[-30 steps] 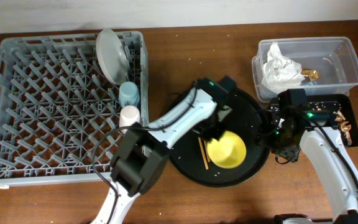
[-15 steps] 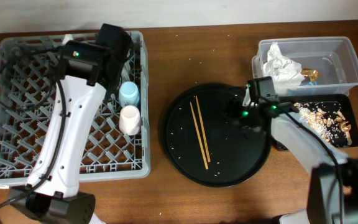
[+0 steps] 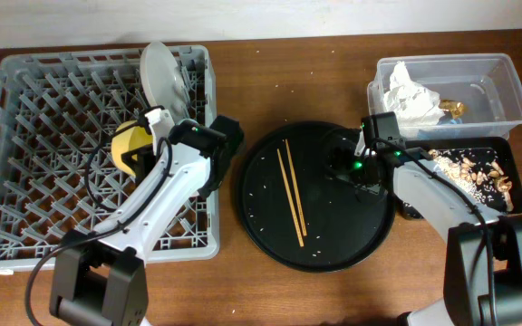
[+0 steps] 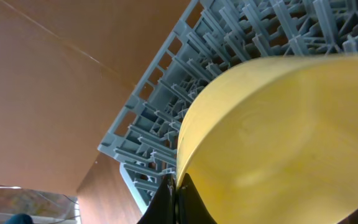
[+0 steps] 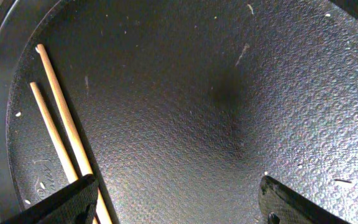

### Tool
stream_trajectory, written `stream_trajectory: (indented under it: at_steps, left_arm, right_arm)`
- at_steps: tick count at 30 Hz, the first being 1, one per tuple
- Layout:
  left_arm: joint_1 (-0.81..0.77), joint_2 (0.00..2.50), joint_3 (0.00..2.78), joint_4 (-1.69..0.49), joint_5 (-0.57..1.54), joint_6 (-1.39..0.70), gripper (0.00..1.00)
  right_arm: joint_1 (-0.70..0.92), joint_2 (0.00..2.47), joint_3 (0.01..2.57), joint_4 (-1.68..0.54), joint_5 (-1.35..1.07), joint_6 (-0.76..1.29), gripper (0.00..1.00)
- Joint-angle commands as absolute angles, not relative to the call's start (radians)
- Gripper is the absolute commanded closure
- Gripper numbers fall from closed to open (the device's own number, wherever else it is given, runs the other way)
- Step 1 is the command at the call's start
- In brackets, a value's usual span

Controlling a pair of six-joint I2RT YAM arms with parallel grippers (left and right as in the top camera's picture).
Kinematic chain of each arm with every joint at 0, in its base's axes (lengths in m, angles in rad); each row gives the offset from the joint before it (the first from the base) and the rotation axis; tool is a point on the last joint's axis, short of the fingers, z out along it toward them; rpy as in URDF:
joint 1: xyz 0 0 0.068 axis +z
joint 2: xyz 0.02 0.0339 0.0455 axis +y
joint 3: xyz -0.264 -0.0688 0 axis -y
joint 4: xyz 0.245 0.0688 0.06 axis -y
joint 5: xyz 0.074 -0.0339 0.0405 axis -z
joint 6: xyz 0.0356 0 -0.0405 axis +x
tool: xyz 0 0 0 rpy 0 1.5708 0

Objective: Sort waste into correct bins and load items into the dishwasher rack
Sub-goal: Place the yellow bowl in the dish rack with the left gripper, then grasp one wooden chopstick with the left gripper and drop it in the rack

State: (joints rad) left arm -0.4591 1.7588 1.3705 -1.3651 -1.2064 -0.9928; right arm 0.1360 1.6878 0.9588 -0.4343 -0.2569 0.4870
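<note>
The left gripper lowers and eases back next, setting the bowl (image 3: 125,140) onto the rack's middle wires to release the bowl's rim, since those pegs lie below the gripper.
My left gripper (image 3: 143,152) is shut on the rim of the yellow bowl (image 3: 125,140) and holds it tilted over the middle of the grey dishwasher rack (image 3: 25,163). In the left wrist view the fingers (image 4: 176,198) pinch the bowl's edge (image 4: 278,137) above the rack's pegs (image 4: 166,124). The pale plate (image 3: 161,77) stands upright at the rack's back. The chopsticks (image 3: 290,190) lie on the round black tray (image 3: 333,244). My right gripper (image 3: 347,165) is open and empty over that tray, with the chopsticks (image 5: 61,130) beside its left finger (image 5: 179,205). My left arm hides the two cups.
The clear tub (image 3: 506,91) at the back right holds the white napkin (image 3: 409,95) and the brown wrapper (image 3: 456,107). The shallow black tray (image 3: 506,149) below it holds food scraps (image 3: 465,172). A few specks lie on the round tray.
One second ago the bowl sat on the round tray by the left gripper. Now the left gripper holds it over the rack. The right gripper stays over the tray.
</note>
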Motion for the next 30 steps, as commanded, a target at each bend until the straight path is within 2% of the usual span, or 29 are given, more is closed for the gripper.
stream_trajectory:
  at_steps: [1, 11, 16, 20, 21, 24, 26, 30]
  left_arm:
    - [-0.461, 1.751, 1.317, -1.341, -1.296, -1.013, 0.99]
    - [-0.461, 1.751, 1.175, -1.257, -1.320, -1.013, 0.99]
    - [-0.462, 1.751, 1.175, -1.272, -1.154, -1.013, 0.99]
    - [-0.462, 1.751, 1.175, -1.370, -1.121, -1.002, 0.99]
    - [-0.462, 1.750, 1.179, -1.413, -1.109, -1.002, 0.83]
    - [-0.462, 1.750, 1.217, -1.436, -1.077, -1.002, 0.72]
    - [-0.469, 1.750, 1.274, -1.474, -1.047, -1.002, 0.57]
    - [-0.521, 1.750, 1.370, -1.525, -1.042, -1.002, 0.44]
  right_arm:
    - [0.131, 1.690, 0.965, -0.434, -0.262, 0.488, 0.16]
    - [0.131, 1.690, 0.965, -0.434, -0.258, 0.488, 0.14]
    - [0.131, 1.690, 0.965, -0.434, -0.258, 0.488, 0.12]
    - [0.131, 1.690, 0.965, -0.434, -0.258, 0.488, 0.12]
    - [0.131, 1.690, 0.965, -0.433, -0.258, 0.488, 0.12]
    - [0.131, 1.690, 0.965, -0.433, -0.258, 0.488, 0.11]
    - [0.131, 1.690, 0.965, -0.434, -0.259, 0.488, 0.12]
    - [0.131, 1.690, 0.965, -0.434, -0.259, 0.488, 0.12]
